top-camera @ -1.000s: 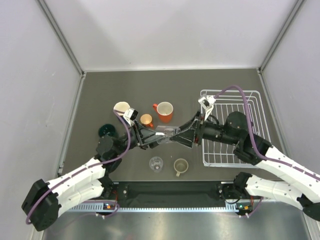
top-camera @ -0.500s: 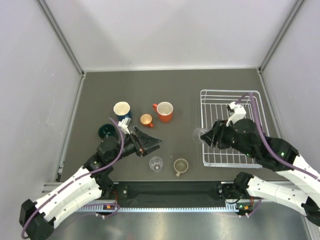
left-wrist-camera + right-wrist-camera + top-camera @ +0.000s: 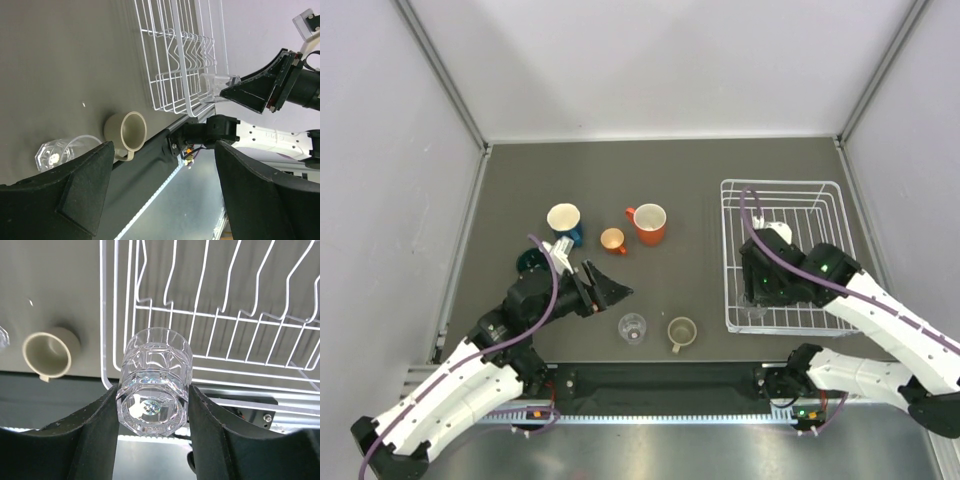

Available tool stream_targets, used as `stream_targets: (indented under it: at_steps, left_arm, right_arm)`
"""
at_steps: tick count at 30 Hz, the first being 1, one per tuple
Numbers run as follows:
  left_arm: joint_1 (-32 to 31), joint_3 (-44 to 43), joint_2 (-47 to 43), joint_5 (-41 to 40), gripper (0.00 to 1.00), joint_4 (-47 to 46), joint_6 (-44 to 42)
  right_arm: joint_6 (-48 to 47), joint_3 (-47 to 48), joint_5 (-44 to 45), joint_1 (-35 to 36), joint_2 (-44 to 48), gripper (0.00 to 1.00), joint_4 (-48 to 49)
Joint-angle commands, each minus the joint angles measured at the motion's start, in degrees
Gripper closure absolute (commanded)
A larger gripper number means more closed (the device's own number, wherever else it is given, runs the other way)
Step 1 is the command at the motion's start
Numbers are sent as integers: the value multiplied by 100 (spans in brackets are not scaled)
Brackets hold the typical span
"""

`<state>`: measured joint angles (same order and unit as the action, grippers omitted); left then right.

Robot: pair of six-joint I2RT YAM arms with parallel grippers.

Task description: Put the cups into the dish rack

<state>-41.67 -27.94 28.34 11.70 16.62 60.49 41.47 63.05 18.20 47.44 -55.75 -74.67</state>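
Observation:
My right gripper moves down next and releases the clear glass inside the rack's near corner by the beige mug, since that corner lies below the gripper.
My right gripper is shut on a clear glass and holds it above the near-left corner of the white wire dish rack. In the right wrist view the glass sits between both fingers, its base toward the camera, over the rack's corner. My left gripper is open and empty, above the table left of the middle. On the table stand a blue mug, a tiny orange cup, a large orange mug, a dark green cup, a second clear glass and a beige mug.
The left wrist view shows the beige mug, the second glass, the rack and the right gripper's held glass. Grey walls enclose the table on three sides. The black base rail runs along the near edge.
Both grippers met at the glass in the middle. The left gripper let go and drew back left. The right gripper carried the glass right, over the rack's near-left corner.

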Motion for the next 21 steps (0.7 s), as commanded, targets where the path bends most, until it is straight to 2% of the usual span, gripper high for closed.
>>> stream_targets:
  at_steps: [1,13,21]
  left_arm:
    - [10,-88,-100,-116,14,175,-266]
    - [10,-71,-91,-107,16,289,-327]
    - [1,-71,-241,-133,16,438,-301]
  right_arm:
    - [-209,-2,-158,-51,-42,100,-416]
    - [-517,-952,-572,-420,-472,100,1041]
    - [-605,-1171,-668,-508,-657,100,1464]
